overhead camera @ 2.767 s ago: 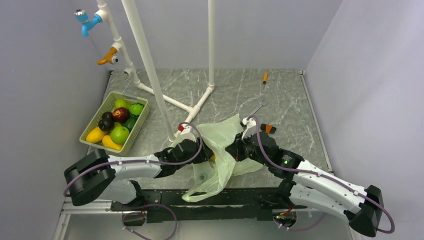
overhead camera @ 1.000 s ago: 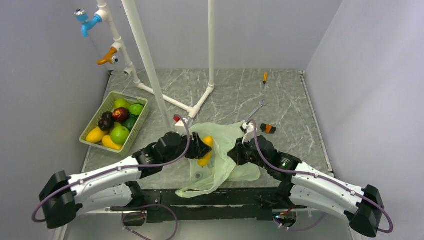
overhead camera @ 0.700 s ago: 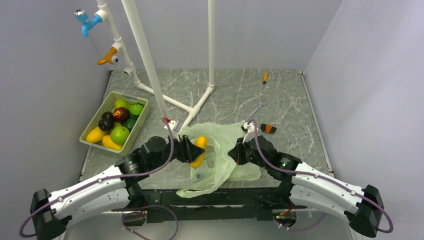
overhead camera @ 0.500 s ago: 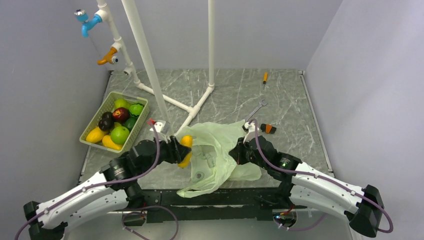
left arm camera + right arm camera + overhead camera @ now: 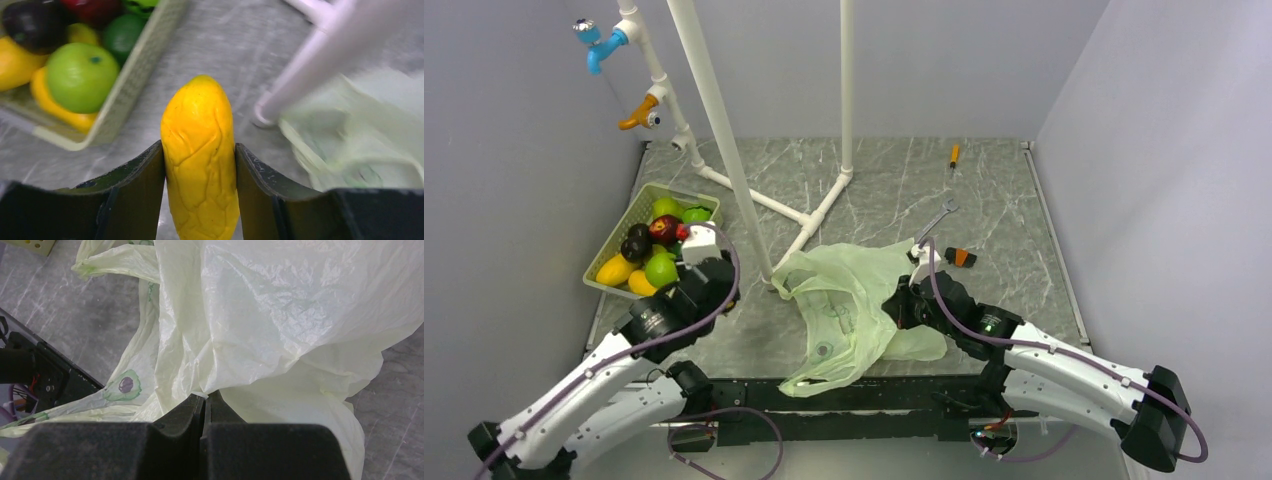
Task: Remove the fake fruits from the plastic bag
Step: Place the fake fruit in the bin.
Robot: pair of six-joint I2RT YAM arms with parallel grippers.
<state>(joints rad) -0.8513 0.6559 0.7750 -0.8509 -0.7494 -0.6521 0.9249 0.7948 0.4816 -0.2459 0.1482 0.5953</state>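
My left gripper should swing outward and to the left in the top view, over the basket's far end point(image 5: 670, 207), to release the fruit where others already lie.
My left gripper point(image 5: 714, 285) is shut on a yellow oblong fake fruit point(image 5: 200, 165), held upright between the jaws above the table, just right of the pale-green slotted basket point(image 5: 612, 235). In the top view the arm hides the fruit. The plastic bag point(image 5: 844, 300) lies crumpled mid-table with one handle toward the near edge and the other by the pipe's foot at left. My right gripper point(image 5: 902, 305) is shut on a fold of the bag point(image 5: 260, 315) at its right side. I cannot see any fruit inside the bag.
The basket point(image 5: 135, 75) holds several fruits, among them a green apple point(image 5: 80, 77). A white pipe frame point(image 5: 724, 130) stands between basket and bag. A wrench point(image 5: 936, 220), a screwdriver point(image 5: 954, 155) and a small orange-black item point(image 5: 962, 258) lie behind the bag.
My left gripper pulled the yellow fruit out of the bag and carried it left to beside the basket. The bag has settled flatter. My right gripper has kept its hold.
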